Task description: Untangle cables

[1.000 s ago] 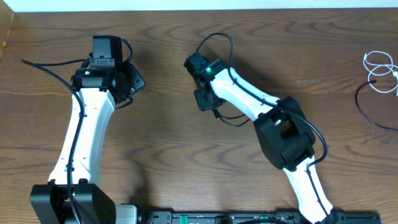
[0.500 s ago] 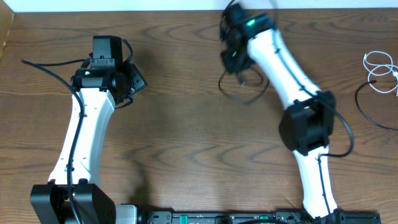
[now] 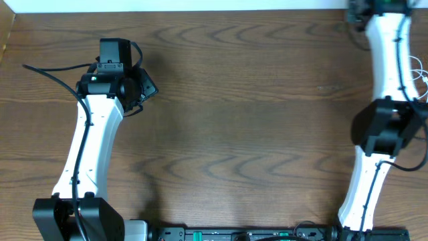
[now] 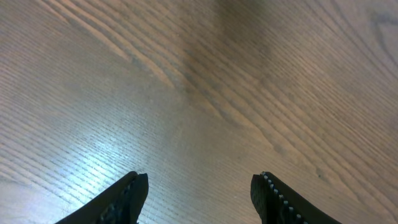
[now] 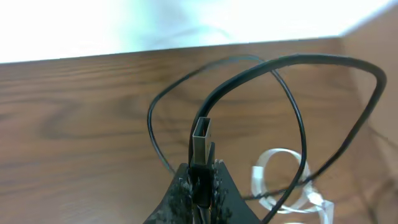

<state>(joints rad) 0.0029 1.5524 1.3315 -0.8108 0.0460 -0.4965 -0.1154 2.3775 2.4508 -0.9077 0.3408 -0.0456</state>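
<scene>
My right gripper comes down toward the right in the overhead view next, beside the white cable, since the black cord hangs in loops above the table.
In the right wrist view my right gripper [image 5: 200, 171] is shut on the plug end of the black cable [image 5: 287, 84]. The metal plug [image 5: 201, 138] sticks up from between the fingers and the cord swings out in two loose loops above the table. The white cable [image 5: 273, 180] lies coiled on the wood below, to the right of the gripper. Overhead, the right gripper [image 3: 359, 9] reaches the back right corner, and a bit of white cable [image 3: 421, 79] shows beside the arm. My left gripper [image 4: 199, 186] stands open over bare wood, holding nothing.
The table's back edge [image 5: 186, 50] runs just beyond the right gripper, with a pale wall behind it. The left arm [image 3: 93, 134] stretches up the table's left side. The right arm [image 3: 384, 114] runs along the right side, with its own black wires.
The right arm has swung from the table's middle to the back right corner, carrying the black cable with it. The left arm has stayed in place.
</scene>
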